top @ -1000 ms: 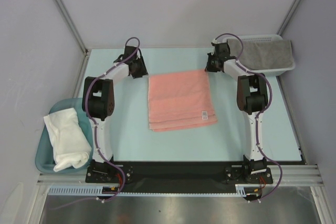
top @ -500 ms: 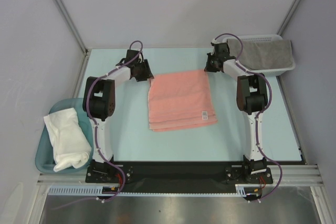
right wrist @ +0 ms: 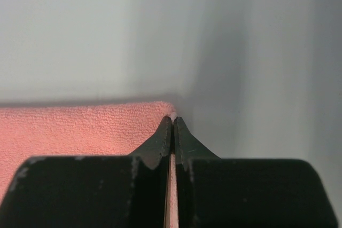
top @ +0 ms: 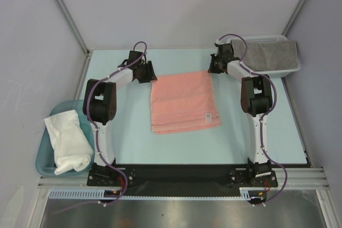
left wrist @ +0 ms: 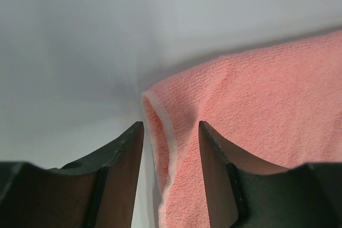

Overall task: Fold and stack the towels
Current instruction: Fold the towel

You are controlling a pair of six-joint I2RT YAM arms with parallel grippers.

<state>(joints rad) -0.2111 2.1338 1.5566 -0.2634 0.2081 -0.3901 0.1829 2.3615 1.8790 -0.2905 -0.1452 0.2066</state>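
My left gripper's open fingers are going to straddle the towel's edge. Next, my left gripper will move a little away from my base onto the towel's free far corner (top: 154, 80) (left wrist: 162, 108).
A salmon-pink towel (top: 183, 101) lies folded in the middle of the table, with a small white label (top: 209, 116) near its front right. My left gripper (top: 149, 75) is open at the towel's far left corner; in the left wrist view that corner (left wrist: 160, 132) stands between the fingers (left wrist: 120, 153). My right gripper (top: 212, 69) is shut on the far right corner, seen pinched in the right wrist view (right wrist: 173, 117). A white towel (top: 67, 141) lies in the teal tub (top: 45, 159). A grey towel (top: 272, 54) lies in the white mesh basket (top: 293, 68).
The tub hangs off the table's left edge beside the left arm. The basket stands at the back right corner, close behind the right arm. Grey walls close the back and sides.
My left gripper has moved right to the pink towel's far left corner, which now sits between its open fingers. The right gripper and the towel have stayed in place.
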